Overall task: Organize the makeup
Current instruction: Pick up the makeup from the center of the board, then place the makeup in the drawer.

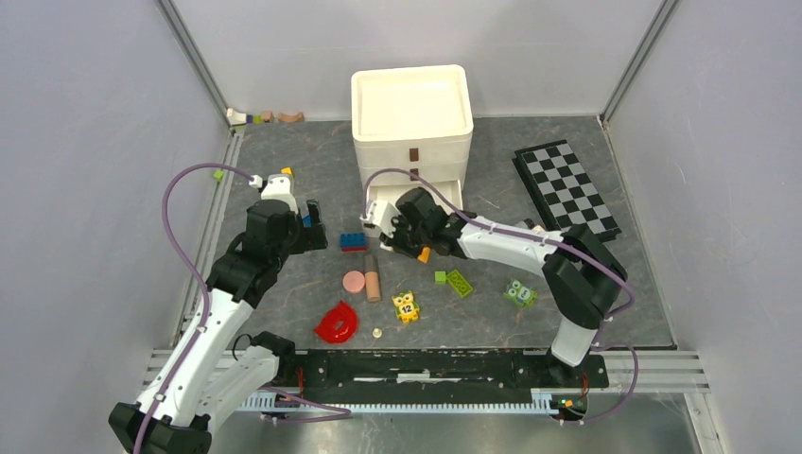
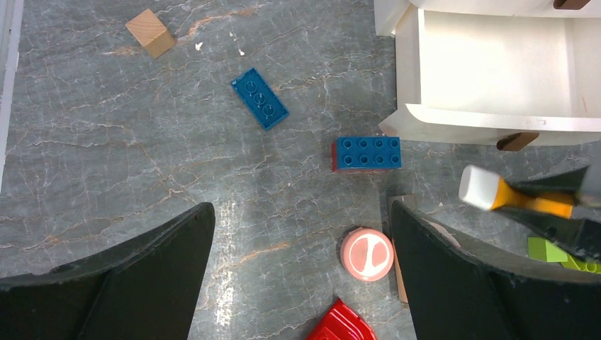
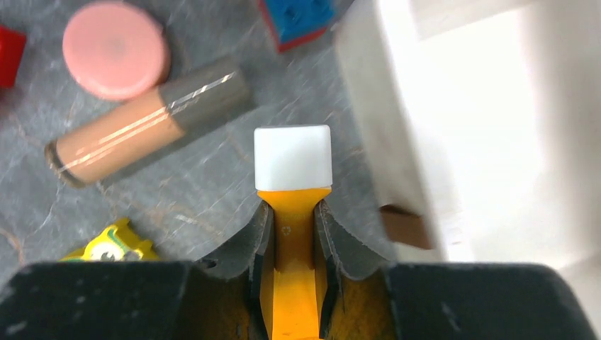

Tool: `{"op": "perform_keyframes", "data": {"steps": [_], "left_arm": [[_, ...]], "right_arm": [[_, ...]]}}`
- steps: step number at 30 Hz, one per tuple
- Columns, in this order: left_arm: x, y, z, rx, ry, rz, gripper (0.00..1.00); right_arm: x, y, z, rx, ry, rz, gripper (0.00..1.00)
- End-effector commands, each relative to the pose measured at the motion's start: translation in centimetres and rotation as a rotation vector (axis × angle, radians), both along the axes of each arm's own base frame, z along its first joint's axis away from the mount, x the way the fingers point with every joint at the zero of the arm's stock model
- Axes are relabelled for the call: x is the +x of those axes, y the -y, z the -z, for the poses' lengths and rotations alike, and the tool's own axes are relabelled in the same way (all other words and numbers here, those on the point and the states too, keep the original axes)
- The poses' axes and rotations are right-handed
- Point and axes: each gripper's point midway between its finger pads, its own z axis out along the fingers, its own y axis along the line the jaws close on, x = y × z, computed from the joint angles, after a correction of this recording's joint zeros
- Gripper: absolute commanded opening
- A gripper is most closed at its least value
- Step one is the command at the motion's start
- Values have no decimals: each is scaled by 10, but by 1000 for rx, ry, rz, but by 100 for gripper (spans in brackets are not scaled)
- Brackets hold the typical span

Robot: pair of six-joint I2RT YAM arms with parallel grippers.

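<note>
The drawer's bottom is bare, so my right gripper will next move outward over the drawer's front side. Then it will go down into the open bottom drawer (image 3: pixel 496 134) to let go of the orange tube (image 3: pixel 293 241).
My right gripper (image 3: pixel 293 212) is shut on the orange tube (image 3: pixel 293 241), whose white cap (image 3: pixel 293 157) sticks out past the fingertips. It holds the tube above the table just in front of the open bottom drawer (image 2: pixel 489 71) of the white drawer unit (image 1: pixel 411 104). The tube also shows in the left wrist view (image 2: pixel 524 198). The beige stick (image 3: pixel 142 131) and the round pink disc (image 3: pixel 115 49) lie side by side on the table (image 1: pixel 372 276). My left gripper (image 2: pixel 301 276) is open and empty above the table, left of the disc (image 2: pixel 367 253). No pencil or clear packets are in view.
Two blue bricks (image 2: pixel 259 98) (image 2: pixel 367 153) and a wooden cube (image 2: pixel 150 32) lie near the drawer. A red half-ring (image 1: pixel 338 323), a yellow owl block (image 1: pixel 407 305), a green owl block (image 1: pixel 518 293), a green brick (image 1: pixel 460 282) and a chessboard (image 1: pixel 566 187) lie around.
</note>
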Motion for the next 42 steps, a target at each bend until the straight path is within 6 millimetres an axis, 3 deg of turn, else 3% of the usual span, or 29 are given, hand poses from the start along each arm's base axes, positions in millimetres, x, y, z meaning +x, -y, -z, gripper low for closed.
{"op": "perform_keyframes", "data": {"steps": [1,5,8,12,20,26,34,38,42], "left_arm": [[4,-1,-7,14,36,17,100],[4,-1,-7,14,34,18,100],[4,0,-7,14,35,19,100],[4,-1,-7,14,35,18,100],[4,-4,-9,19,44,3,100],[4,-5,-9,21,43,1,100],[4,-6,-9,22,43,-2,100],[4,-5,-9,21,42,1,100],[4,-5,-8,22,41,0,100]], "right_arm": [[40,-19,-74,55,201,6,15],[67,-25,-96,-11,287,-19,13],[84,-27,-98,-107,325,-49,13],[105,-24,-90,-176,369,-75,11],[139,-13,-79,-135,363,-110,11],[154,-6,-48,-154,315,-146,13],[157,-6,4,-151,199,-166,15],[156,-5,22,-160,170,-166,16],[158,-3,31,-163,153,-157,24]]}}
